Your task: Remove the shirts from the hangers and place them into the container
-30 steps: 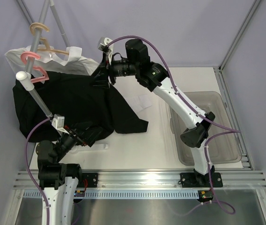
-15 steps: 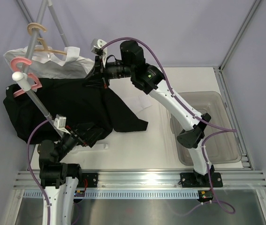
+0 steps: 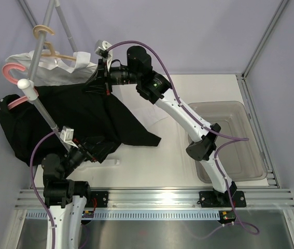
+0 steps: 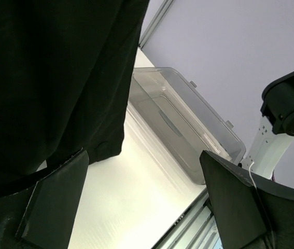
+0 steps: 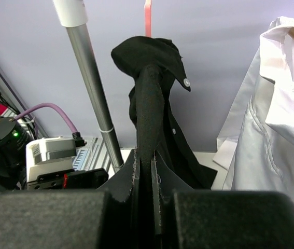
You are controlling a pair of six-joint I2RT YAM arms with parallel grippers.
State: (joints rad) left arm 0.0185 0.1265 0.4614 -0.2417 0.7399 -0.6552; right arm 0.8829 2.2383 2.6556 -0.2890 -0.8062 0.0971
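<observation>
My right gripper should next draw back toward the container's shirt-side edge and release the fold there, because the black shirt (image 3: pixel 69 116) is still hanging at the rack pole.
The black shirt (image 3: pixel 69 116) hangs on the pink hanger (image 3: pixel 10 70) at the end of the rack pole. My right gripper (image 3: pixel 92 85) is shut on a fold of its shoulder; in the right wrist view the black shirt (image 5: pixel 152 93) runs taut from the right gripper (image 5: pixel 152 155) up toward the pink hanger (image 5: pixel 148 18). The white shirt (image 3: pixel 53 72) hangs behind on the tan hanger (image 3: pixel 57 54). My left gripper (image 3: pixel 97 148) stands open under the black hem, nothing between its fingers (image 4: pixel 53 202). The container (image 3: pixel 232 140) lies at the right.
The grey rack pole (image 3: pixel 43 111) with its white knob (image 3: pixel 24 86) slants across the left side, close to my left arm. The end of the white shirt's sleeve (image 3: pixel 158 112) lies on the table beside the black shirt. The purple cable loops over my right arm.
My right gripper has shut on the black shirt and moved left. The black shirt and pink hanger have swung left along the pole end. The left arm has stayed put.
</observation>
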